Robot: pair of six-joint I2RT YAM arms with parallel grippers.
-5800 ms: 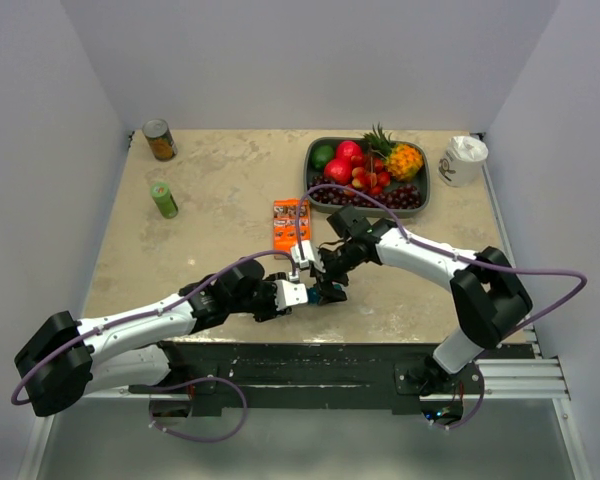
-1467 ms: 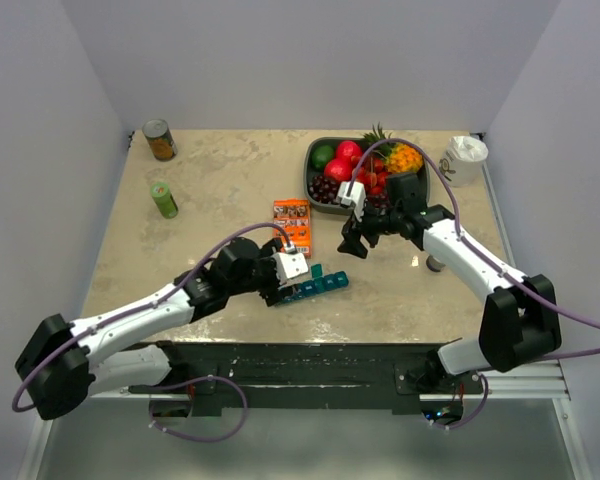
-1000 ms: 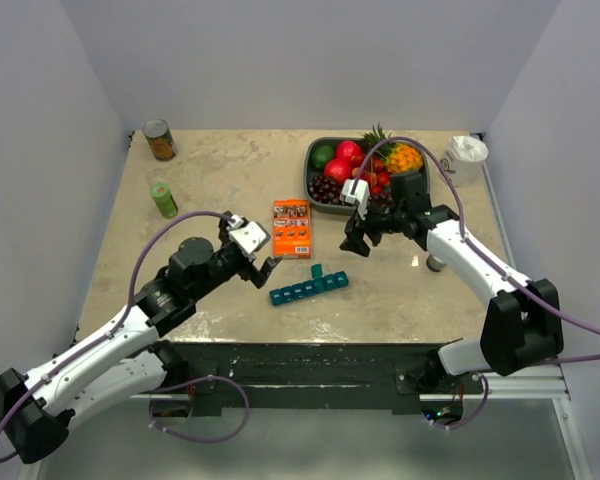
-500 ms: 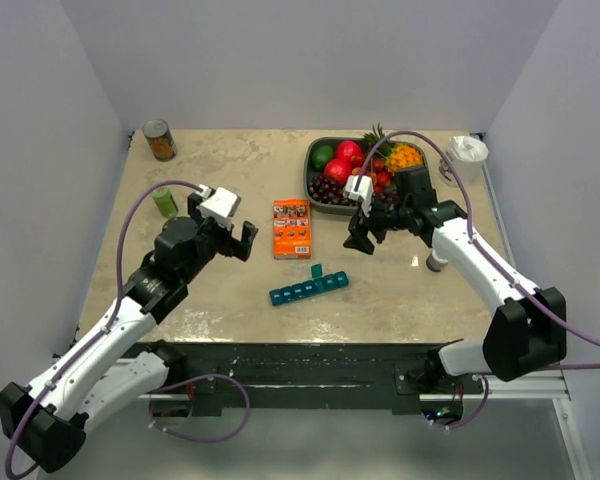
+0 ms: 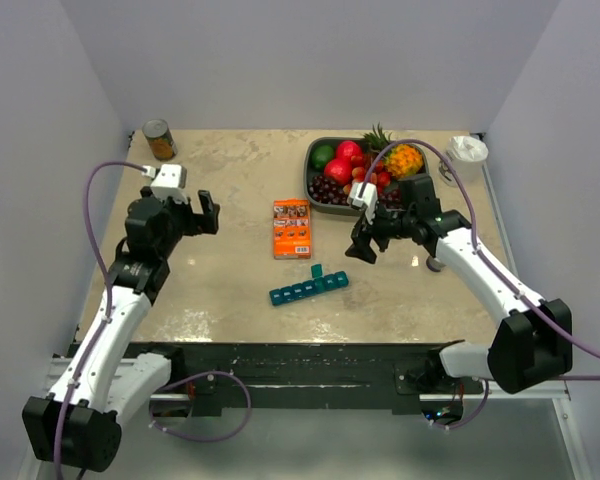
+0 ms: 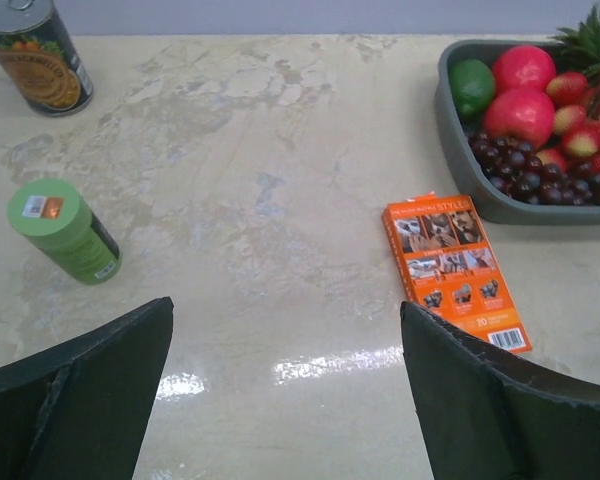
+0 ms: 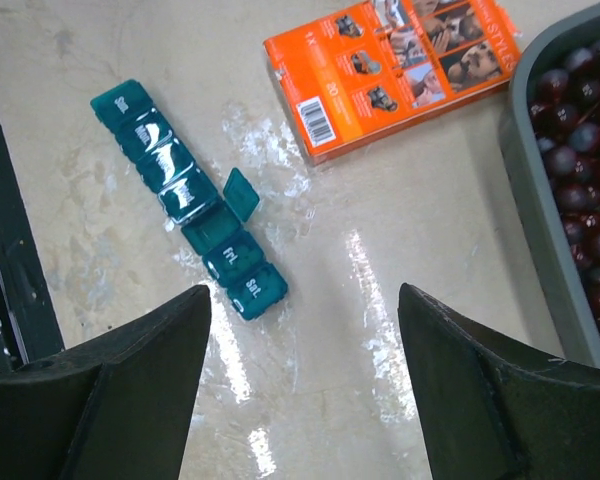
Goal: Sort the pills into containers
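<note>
The green bottle's cap (image 6: pixel 47 211) gets my left gripper next, which swings toward the left in the top view, turning, then lowers, since the bottle stands outside the gripper's fingers.
The containers are a teal pill organiser (image 5: pixel 308 287), a strip of small lidded compartments lying near the table's front middle. In the right wrist view the organiser (image 7: pixel 190 195) has one lid (image 7: pixel 242 193) flipped up. No pills show in any view. My right gripper (image 5: pixel 360 247) hovers just right of the strip's far end, open and empty; its wrist view shows the gripper (image 7: pixel 305 290) over bare table beside the "Sat" cell. My left gripper (image 5: pixel 209 212) is far to the left, open and empty. In its own view the left gripper (image 6: pixel 285 303) faces bare table.
An orange box (image 5: pixel 292 228) lies behind the organiser. A grey fruit tray (image 5: pixel 315 190) stands at the back right, with a white cup (image 5: pixel 464 160) beside it. A green bottle (image 6: pixel 65 230) and a tin can (image 5: pixel 160 139) stand at the left. A small grey-capped bottle (image 5: pixel 435 263) peeks from behind my right arm.
My left arm has swung up and away to the left, leaving the organiser on the table. The right arm has risen and moved away to the right, and its jaws have opened wider.
</note>
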